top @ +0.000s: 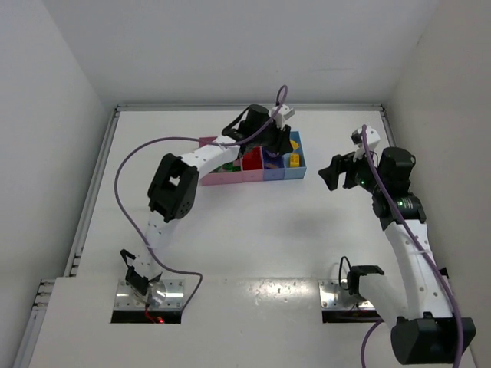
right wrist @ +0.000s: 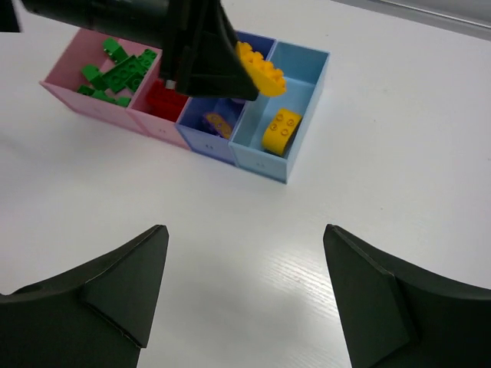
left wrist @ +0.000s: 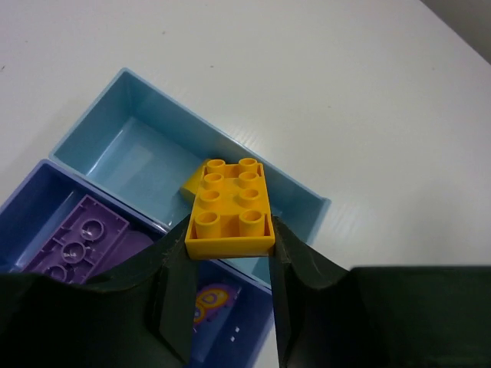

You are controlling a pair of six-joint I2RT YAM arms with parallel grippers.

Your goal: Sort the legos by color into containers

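My left gripper moves down toward the empty far part of the light blue bin [top: 294,136] [left wrist: 126,146] next and releases the yellow brick there, since that part lies below the gripper.
My left gripper [left wrist: 230,234] is shut on a yellow brick [left wrist: 232,205] and holds it above the light blue bin [left wrist: 126,146], where another yellow brick [right wrist: 281,129] lies. The purple-blue bin [left wrist: 27,211] beside it holds purple bricks [left wrist: 77,238]. In the right wrist view the wide pink bin [right wrist: 57,73] holds several green bricks [right wrist: 119,73], and the narrow pink bin [right wrist: 157,123] holds red bricks [right wrist: 165,98]. My right gripper [right wrist: 245,253] is open and empty over bare table, near side of the bins and to their right [top: 331,172].
The bin row [top: 230,179] sits at the table's far middle. The left arm [top: 173,188] reaches across to it, trailing a purple cable [top: 123,172]. White walls close the table at back and sides.
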